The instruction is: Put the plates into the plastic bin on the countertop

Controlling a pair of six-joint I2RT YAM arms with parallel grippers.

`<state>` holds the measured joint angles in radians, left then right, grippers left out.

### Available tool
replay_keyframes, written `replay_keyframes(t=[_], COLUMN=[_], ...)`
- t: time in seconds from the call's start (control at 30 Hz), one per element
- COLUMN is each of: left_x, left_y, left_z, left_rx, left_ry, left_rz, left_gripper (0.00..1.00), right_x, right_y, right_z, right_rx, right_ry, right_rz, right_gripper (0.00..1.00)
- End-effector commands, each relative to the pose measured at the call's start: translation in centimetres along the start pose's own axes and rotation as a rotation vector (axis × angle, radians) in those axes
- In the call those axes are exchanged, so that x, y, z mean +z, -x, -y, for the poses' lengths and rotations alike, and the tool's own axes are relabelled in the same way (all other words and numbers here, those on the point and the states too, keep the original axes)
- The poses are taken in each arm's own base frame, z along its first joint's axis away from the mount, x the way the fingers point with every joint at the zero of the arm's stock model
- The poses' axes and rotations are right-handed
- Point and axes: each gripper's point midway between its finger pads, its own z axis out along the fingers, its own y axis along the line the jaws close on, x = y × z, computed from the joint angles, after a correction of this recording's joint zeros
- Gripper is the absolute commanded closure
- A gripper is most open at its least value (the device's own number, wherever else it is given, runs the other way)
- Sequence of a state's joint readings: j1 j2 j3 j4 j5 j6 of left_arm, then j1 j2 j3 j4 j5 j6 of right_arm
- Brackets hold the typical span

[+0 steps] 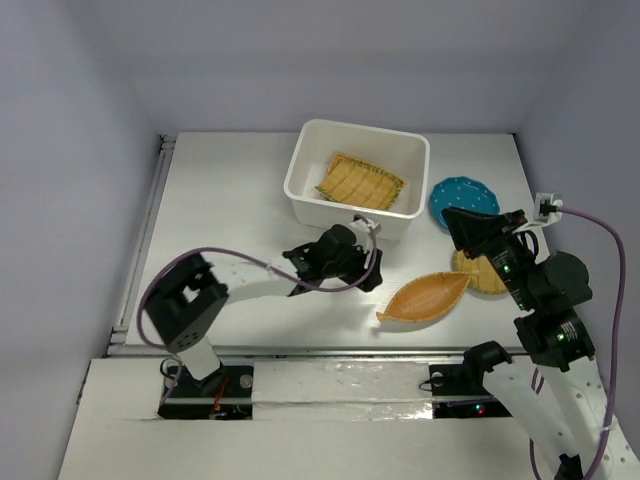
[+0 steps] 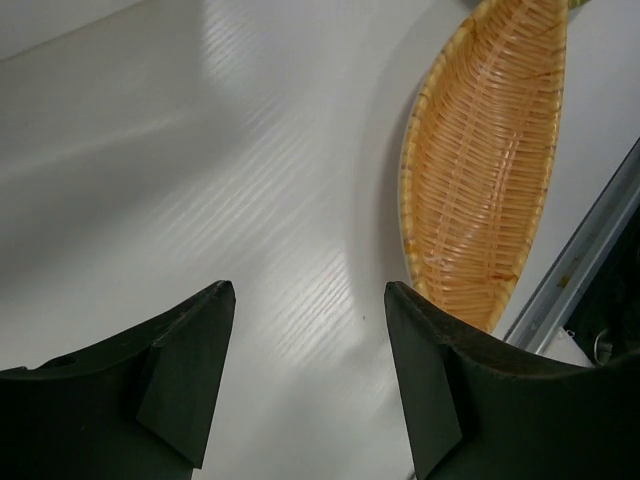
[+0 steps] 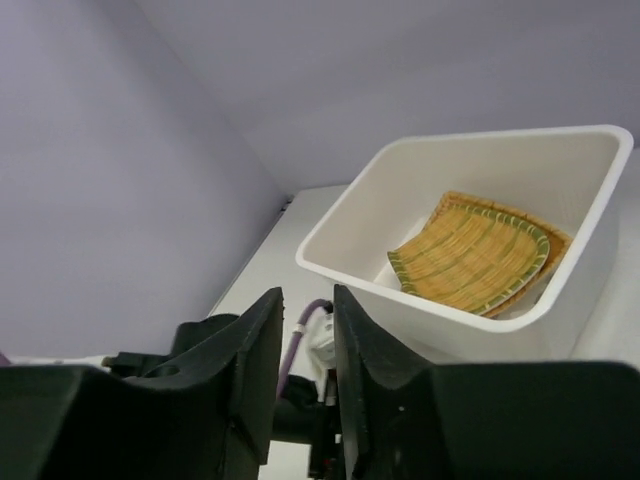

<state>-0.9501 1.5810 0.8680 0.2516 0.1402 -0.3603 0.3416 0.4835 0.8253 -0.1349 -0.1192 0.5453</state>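
Observation:
The leaf plate's bin-side rim [image 1: 398, 295] [image 2: 406, 235] is below my left gripper and to its right in the top view. I should lower the gripper's open fingers that way, so they straddle the rim.
The white plastic bin [image 1: 310, 165] stands at the back middle of the countertop [image 1: 230, 220] with two wicker plates [image 1: 360, 181] stacked inside; the right wrist view shows the bin [image 3: 450, 330] and the plates [image 3: 470, 255] too. A leaf-shaped wicker plate [image 1: 425, 297] lies on the counter right of my left gripper [image 1: 372, 275], which is open and empty well above the surface [image 2: 310, 290]; the leaf plate [image 2: 490, 160] lies past its right finger. A teal dotted plate [image 1: 463, 200] and a round wicker plate [image 1: 482, 275] lie at the right. My right gripper [image 1: 462, 226] hovers over them, jaws narrowly apart and empty [image 3: 307, 292].
A metal rail [image 1: 140, 240] runs along the left edge and another along the near edge [image 1: 330, 350]. The left arm's purple cable [image 1: 250, 262] loops over the counter. Grey walls enclose the back and sides.

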Motion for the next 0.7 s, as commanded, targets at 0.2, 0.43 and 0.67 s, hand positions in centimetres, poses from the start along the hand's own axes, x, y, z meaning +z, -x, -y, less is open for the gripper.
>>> replay_keyframes(t=[0.2,0.43,0.67], left_x=[6.0,8.7,10.6], left_y=[0.5,-1.0,-2.7], left_z=[5.5,6.4,6.7], left_rx=[0.212,0.248,0.254], left_ry=[-0.212,-0.239,-0.238], left_rz=[-0.069,-0.135,-0.187], left_gripper=[0.4,0.41,0.6], right_x=[0.0,0.2,0.5], right_y=[-3.9,-4.2,-4.9], right_z=[1.3,2.0,2.6], right_rx=[-0.018,-0.037,-0.032], right_ry=[0.008,-0.01,-0.03], right_rz=[-0.101,-0.106,-0.118], right_gripper=[0.6,0.6,0.61])
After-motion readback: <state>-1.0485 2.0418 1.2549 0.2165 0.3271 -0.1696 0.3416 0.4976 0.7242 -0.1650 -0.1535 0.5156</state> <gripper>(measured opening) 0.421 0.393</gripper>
